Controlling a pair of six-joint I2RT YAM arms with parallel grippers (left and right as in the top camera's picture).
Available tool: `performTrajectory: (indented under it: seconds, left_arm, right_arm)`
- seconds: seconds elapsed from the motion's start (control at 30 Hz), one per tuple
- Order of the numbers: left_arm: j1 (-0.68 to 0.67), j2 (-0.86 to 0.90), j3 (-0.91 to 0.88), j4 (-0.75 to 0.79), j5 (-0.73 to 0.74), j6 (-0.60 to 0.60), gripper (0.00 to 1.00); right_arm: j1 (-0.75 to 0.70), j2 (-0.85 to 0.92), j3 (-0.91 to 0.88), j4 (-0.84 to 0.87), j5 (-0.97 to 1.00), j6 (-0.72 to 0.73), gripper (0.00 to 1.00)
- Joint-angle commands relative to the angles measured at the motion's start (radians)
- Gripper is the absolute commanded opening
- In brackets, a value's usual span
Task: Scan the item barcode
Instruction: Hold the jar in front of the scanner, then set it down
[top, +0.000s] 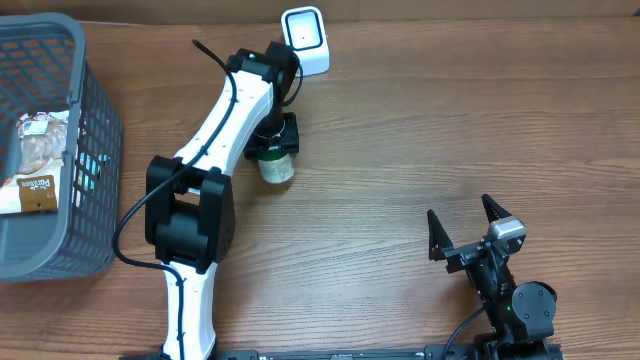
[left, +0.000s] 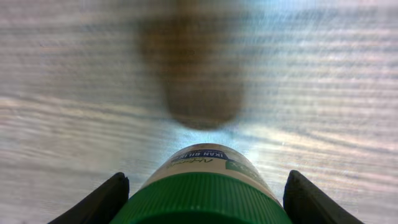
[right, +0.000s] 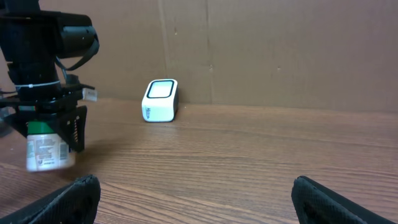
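Next, my left gripper lowers until the bottle's base meets the wood beneath it and opens there, since the bottle still hangs above its shadow.
The item is a white bottle (top: 277, 167) with a green cap (left: 202, 193) and a printed label. My left gripper (top: 272, 140) is shut on it near the cap, and the bottle points down at the table. In the right wrist view the bottle (right: 46, 149) hangs just above the wood under the left gripper (right: 50, 121). The white scanner (top: 305, 40) stands at the table's far edge, a little beyond and right of the bottle, also in the right wrist view as a white box (right: 160, 99). My right gripper (top: 467, 225) stands open and holds nothing, near the front right.
A grey plastic basket (top: 100, 130) with snack packets (top: 35, 165) sits at the far left. A brown cardboard wall (right: 280, 50) backs the table behind the scanner. The bottle's dark shadow (left: 202, 81) falls on the wood below it.
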Motion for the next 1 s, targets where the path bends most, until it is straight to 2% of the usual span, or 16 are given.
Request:
performTrajectory:
  seconds: [0.0, 0.13, 0.43, 0.63, 0.7, 0.83, 0.97]
  left_arm:
    - [-0.006, 0.003, 0.029, 0.036, -0.121, -0.013, 0.46]
    - [-0.006, 0.006, 0.011, 0.109, -0.223, -0.037, 0.46]
    - [-0.015, 0.007, -0.102, 0.269, -0.225, -0.082, 0.46]
    - [-0.016, 0.007, -0.167, 0.309, -0.224, -0.108, 0.47]
    - [-0.016, 0.007, -0.169, 0.309, -0.224, -0.108, 0.63]
    - [-0.016, 0.006, -0.168, 0.306, -0.218, -0.107, 0.88]
    - [-0.016, 0.003, -0.164, 0.300, -0.216, -0.107, 0.93]
  right_arm:
    - [-0.004, -0.011, -0.011, 0.004, 0.002, -0.001, 1.00]
    - [-0.004, -0.011, -0.011, 0.004, 0.002, -0.002, 1.00]
    - [-0.004, -0.011, -0.011, 0.004, 0.002, -0.002, 1.00]
    - [-0.004, -0.011, -0.011, 0.004, 0.002, -0.002, 1.00]
    - [-0.004, -0.011, -0.011, 0.004, 0.002, -0.002, 1.00]
    - [-0.004, -0.011, -0.011, 0.004, 0.002, -0.001, 1.00]
    - [-0.004, -0.011, -0.011, 0.004, 0.002, -0.002, 1.00]
